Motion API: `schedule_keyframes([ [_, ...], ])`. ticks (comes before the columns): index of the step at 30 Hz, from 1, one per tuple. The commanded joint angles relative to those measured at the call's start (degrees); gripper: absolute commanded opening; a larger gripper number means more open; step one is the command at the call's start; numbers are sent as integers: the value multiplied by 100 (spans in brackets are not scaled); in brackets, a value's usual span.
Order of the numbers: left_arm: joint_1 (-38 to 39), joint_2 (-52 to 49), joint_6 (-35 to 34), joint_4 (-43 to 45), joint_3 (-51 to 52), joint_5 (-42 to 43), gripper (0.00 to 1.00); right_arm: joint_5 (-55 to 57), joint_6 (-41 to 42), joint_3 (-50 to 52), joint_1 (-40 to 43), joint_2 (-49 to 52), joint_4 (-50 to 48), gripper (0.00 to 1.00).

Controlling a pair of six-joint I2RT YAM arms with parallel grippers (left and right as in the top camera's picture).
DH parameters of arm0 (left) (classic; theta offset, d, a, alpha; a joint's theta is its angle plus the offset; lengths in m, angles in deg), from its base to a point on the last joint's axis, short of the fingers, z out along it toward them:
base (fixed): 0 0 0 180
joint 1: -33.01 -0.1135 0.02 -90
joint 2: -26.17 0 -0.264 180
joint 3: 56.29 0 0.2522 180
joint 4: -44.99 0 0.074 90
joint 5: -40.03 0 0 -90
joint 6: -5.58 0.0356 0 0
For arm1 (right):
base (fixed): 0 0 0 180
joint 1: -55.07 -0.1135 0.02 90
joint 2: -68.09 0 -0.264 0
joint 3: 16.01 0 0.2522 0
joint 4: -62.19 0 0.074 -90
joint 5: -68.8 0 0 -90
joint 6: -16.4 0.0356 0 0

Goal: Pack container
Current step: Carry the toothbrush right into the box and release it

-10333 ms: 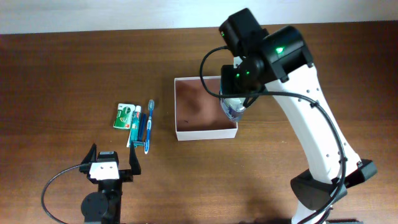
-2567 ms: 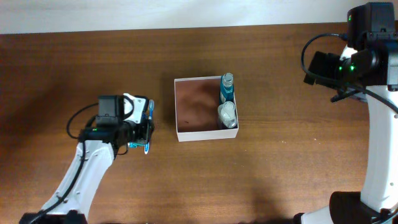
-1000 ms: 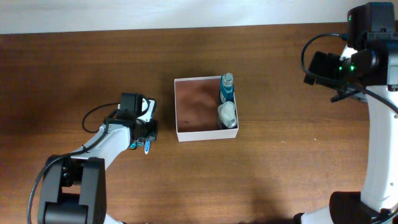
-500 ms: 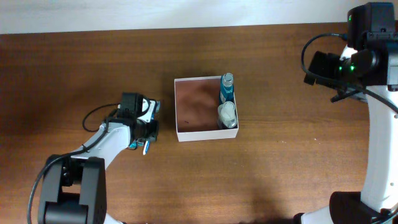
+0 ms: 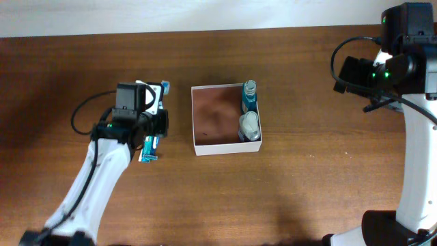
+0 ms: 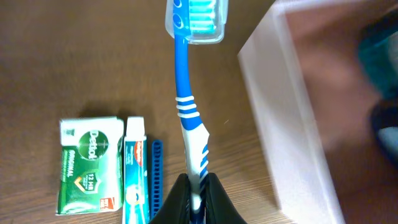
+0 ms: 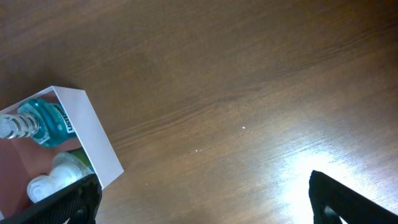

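Note:
I will move my left gripper to the right in the overhead view, over the container's bare bottom, and release the toothbrush there because bottles fill the container's opposite side.
My left gripper is shut on the handle of a blue-and-white toothbrush, held above the table with its capped head pointing away from me. In the overhead view the left gripper hangs just left of the container, a shallow white-walled box with a pinkish-brown inside. The container's wall runs along the right of the toothbrush. Inside it, against the right wall, lie a blue bottle and a pale clear bottle. My right gripper is open and holds nothing, well to the right of the container.
On the table under the left gripper lie a green soap box, a toothpaste tube and a blue comb. The right arm stands at the far right edge. The left half of the container floor is bare.
The left gripper closed on the toothbrush lying on the table, then rose with it and moved toward the far side. The right arm opened its gripper, rose a little and moved off to the right.

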State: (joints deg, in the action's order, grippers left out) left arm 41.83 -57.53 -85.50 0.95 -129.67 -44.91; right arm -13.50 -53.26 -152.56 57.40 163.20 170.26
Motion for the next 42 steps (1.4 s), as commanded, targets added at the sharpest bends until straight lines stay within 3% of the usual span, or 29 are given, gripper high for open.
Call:
schedule_keyframes([
  [1, 428, 601, -343, -15, -125, 2, 1, 52, -42, -28, 37, 17, -7, 99],
  [5, 892, 837, -1051, 164, -125, -15, 1, 50, -44, -28, 37, 17, -7, 98],
  [7, 1185, 855, -1720, 439, -125, -39, 1, 50, -42, -28, 37, 17, -7, 98],
  [13, 1735, 800, -2645, 765, -125, -337, 1, 50, -44, -28, 37, 17, -7, 98],
  [17, 2033, 588, -2653, 846, -125, -1110, 1, 50, -44, -28, 37, 17, -7, 98],
  [27, 2221, -811, -2653, 1637, -125, -1093, 1, 50, -44, -28, 37, 17, -7, 98],
  [42, 2216, -1261, -2651, 1515, -125, -1156, 1, 50, -44, -28, 37, 17, -7, 98],
])
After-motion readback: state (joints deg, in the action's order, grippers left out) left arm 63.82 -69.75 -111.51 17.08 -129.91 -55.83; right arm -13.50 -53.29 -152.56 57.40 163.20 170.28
